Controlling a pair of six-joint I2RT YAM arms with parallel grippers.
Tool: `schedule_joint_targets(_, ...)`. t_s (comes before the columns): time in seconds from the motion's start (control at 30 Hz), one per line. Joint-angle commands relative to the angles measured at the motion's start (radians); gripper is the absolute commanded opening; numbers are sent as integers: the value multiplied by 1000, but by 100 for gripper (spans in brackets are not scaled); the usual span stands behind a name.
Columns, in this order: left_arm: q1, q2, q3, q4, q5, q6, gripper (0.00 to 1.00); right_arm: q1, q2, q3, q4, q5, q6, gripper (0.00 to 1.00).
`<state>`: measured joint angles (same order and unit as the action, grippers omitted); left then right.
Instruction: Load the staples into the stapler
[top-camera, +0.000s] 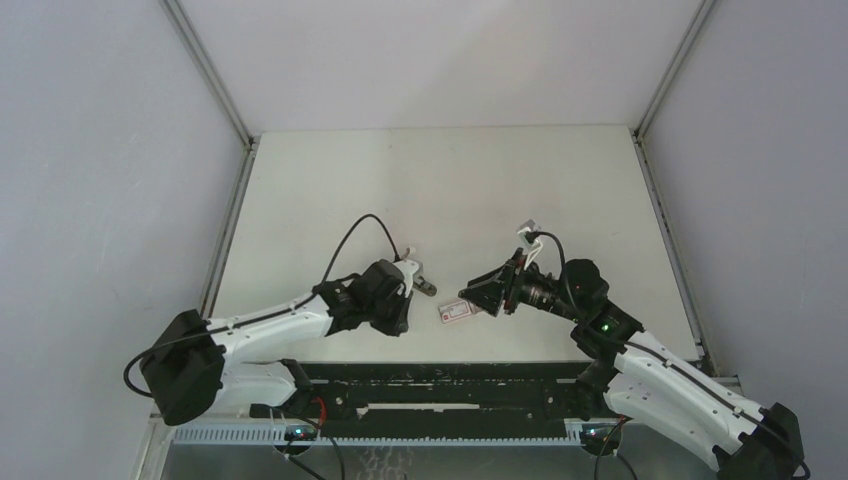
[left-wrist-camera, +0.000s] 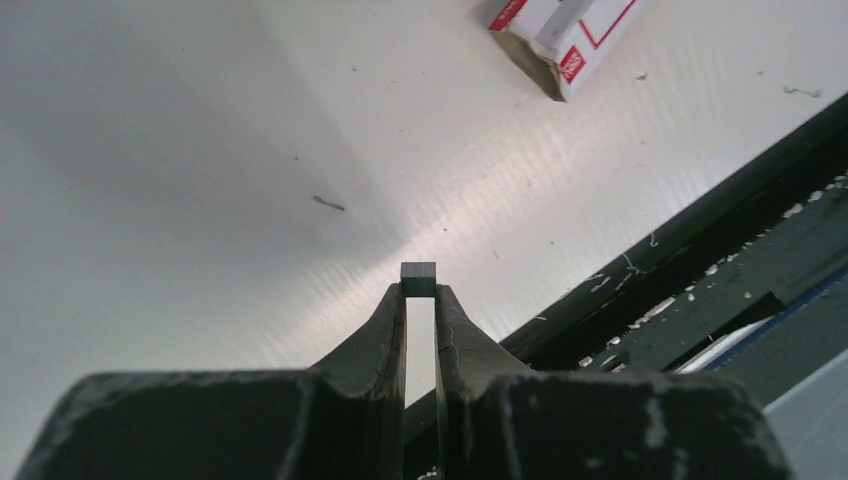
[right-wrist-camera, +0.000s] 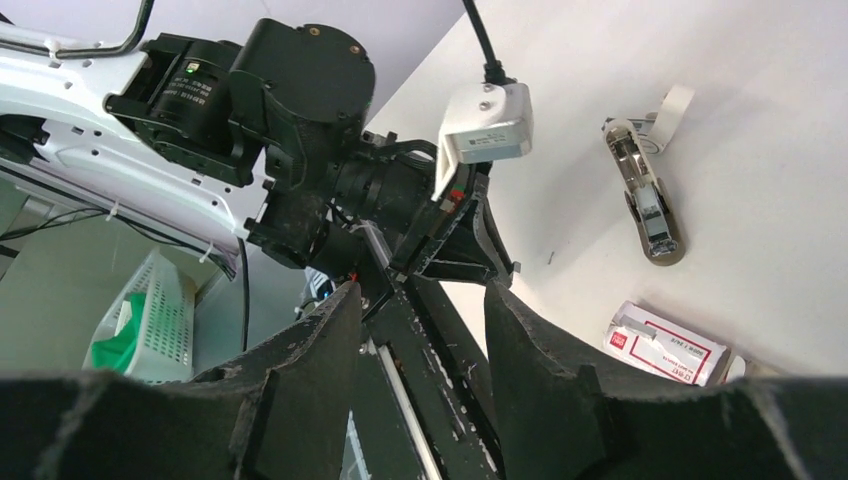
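Note:
My left gripper is going to move down to the white table (top-camera: 403, 337) (left-wrist-camera: 427, 262) beside the black bar next.
My left gripper (left-wrist-camera: 419, 290) is shut on the staples (left-wrist-camera: 419, 279), a small grey strip seen end-on at the fingertips, held above the table. In the top view this gripper (top-camera: 410, 299) is left of the red-and-white box. The stapler (right-wrist-camera: 648, 205) lies open on the table, grey metal arm up and its white lid (right-wrist-camera: 676, 104) swung back. In the top view the stapler (top-camera: 427, 288) lies just beyond the left gripper. My right gripper (right-wrist-camera: 422, 300) is open and empty. It hovers right of the box in the top view (top-camera: 480, 295), facing the left arm.
The pinkish-red-and-white staple box (top-camera: 455, 311) lies between the two grippers, near the front edge; it also shows in the left wrist view (left-wrist-camera: 560, 30) and in the right wrist view (right-wrist-camera: 660, 345). A black rail (top-camera: 440, 385) runs along the near edge. Grey walls enclose the table.

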<state>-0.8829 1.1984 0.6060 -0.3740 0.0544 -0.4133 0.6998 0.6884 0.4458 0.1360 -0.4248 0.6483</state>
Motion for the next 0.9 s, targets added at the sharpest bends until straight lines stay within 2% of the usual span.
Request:
schedule_joint_targets(0.0, -11, 62, 76, -61, -45, 50, 13, -9, -7, -7, 36, -6, -13, 48)
schedule_joint_targets(0.5, -31, 238, 164, -127, -48, 78, 17, -39, -75, -51, 1, -24, -11, 48)
schedule_joint_targets(0.63, -40, 273, 182, -135, -49, 80, 20, -46, -90, -59, -7, -31, -7, 48)
schedule_joint_targets(0.73, -45, 285, 191, -143, -61, 80, 29, -47, -99, -63, -17, -26, -7, 48)
schedule_joint_targets(0.87, -47, 267, 190, -141, -82, 74, 49, -48, -105, -62, -43, 1, -20, 48)
